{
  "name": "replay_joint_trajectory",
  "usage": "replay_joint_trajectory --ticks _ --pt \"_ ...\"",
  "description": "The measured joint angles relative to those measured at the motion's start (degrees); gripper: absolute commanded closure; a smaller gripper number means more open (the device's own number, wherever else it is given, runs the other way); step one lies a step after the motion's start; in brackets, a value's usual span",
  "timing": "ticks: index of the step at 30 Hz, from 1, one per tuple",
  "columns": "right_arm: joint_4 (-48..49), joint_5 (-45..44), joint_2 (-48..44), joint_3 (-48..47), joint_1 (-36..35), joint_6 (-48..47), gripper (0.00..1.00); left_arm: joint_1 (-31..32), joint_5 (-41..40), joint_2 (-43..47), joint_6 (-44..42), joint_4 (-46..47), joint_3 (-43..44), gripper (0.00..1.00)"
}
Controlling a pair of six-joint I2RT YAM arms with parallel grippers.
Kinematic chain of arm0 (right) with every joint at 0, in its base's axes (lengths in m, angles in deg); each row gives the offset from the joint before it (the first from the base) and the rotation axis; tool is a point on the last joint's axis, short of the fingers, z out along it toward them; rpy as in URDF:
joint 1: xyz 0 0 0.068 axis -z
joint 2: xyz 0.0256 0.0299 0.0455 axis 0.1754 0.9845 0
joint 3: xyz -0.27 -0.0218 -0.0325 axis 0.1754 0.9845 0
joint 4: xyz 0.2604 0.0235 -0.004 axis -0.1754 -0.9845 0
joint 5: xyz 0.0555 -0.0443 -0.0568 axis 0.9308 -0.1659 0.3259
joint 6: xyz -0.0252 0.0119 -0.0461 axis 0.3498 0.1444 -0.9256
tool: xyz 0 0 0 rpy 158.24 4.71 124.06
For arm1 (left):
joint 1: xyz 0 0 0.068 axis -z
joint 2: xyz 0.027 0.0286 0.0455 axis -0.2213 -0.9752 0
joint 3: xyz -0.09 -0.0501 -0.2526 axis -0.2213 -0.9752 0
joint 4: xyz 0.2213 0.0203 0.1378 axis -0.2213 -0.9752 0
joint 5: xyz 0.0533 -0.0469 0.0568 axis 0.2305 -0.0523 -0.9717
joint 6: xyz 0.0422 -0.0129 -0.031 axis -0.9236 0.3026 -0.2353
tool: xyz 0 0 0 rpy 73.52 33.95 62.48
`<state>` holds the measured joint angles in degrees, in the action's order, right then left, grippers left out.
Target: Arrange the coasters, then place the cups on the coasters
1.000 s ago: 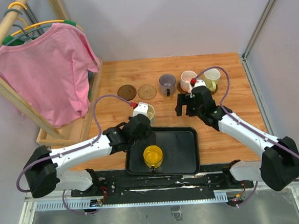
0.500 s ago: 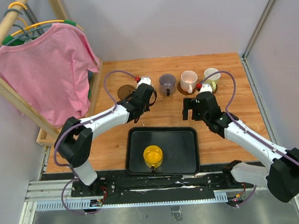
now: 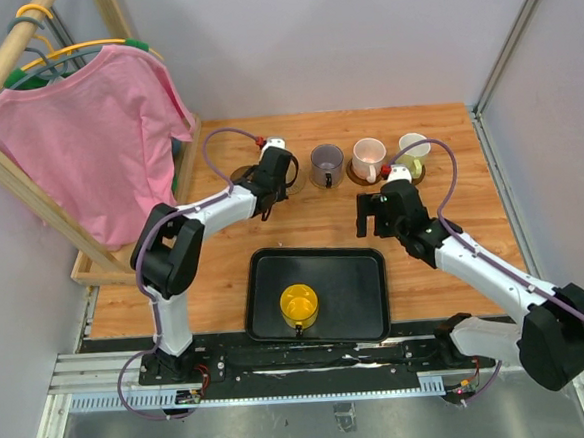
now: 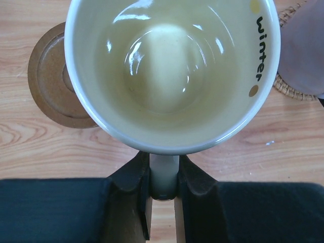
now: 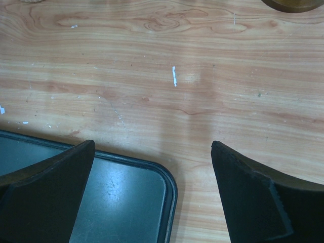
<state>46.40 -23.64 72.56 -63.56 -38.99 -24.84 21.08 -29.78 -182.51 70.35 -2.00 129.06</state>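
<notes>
The left gripper lowers the cream-beige cup next onto the woven coaster beside the grey-purple cup point(image 3: 326, 162), to the right of the empty brown coaster, and releases.
My left gripper point(image 4: 163, 169) is shut on the handle of the cream-beige cup point(image 4: 167, 66), which bears the word "winter". In the top view this gripper point(image 3: 280, 174) is at the back row, between a bare dark brown coaster point(image 3: 243, 179) and the grey-purple cup point(image 3: 326, 162). The cup hides what lies under it. A tan coaster's edge point(image 4: 286, 87) shows beneath the grey-purple cup point(image 4: 304, 45). The pink cup point(image 3: 369, 154) and the pale yellow-green cup point(image 3: 413, 149) stand on coasters. The yellow cup point(image 3: 299, 304) stands in the tray. My right gripper point(image 3: 376, 213) is open and empty above the tray's corner.
The black tray point(image 3: 356, 275) lies at the near middle, and its rim point(image 5: 171, 192) shows under the right gripper point(image 5: 153, 146). A wooden rack with a pink shirt point(image 3: 96, 142) stands at the left edge. Walls close the back and right.
My left arm has carried the cream-beige cup from beside the tray to the back row, over the spot right of the dark brown coaster. The right arm drew back a little toward the tray.
</notes>
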Motion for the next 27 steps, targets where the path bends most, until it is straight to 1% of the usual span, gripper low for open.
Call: replay_joint_trajectory --ticks 10,17,27 --pt "0.00 0.35 1.09 0.00 0.00 -0.02 0.01 -0.31 2.58 -2.67 0.31 0.76 3.39 1.00" --pt "0.02 1.01 1.55 0.00 0.00 -0.02 0.01 -0.31 3.91 -3.04 0.52 2.21 3.48 1.00" --pt "0.04 1.40 1.73 0.00 0.00 -0.02 0.01 -0.31 4.74 -5.77 1.64 3.06 3.48 0.99"
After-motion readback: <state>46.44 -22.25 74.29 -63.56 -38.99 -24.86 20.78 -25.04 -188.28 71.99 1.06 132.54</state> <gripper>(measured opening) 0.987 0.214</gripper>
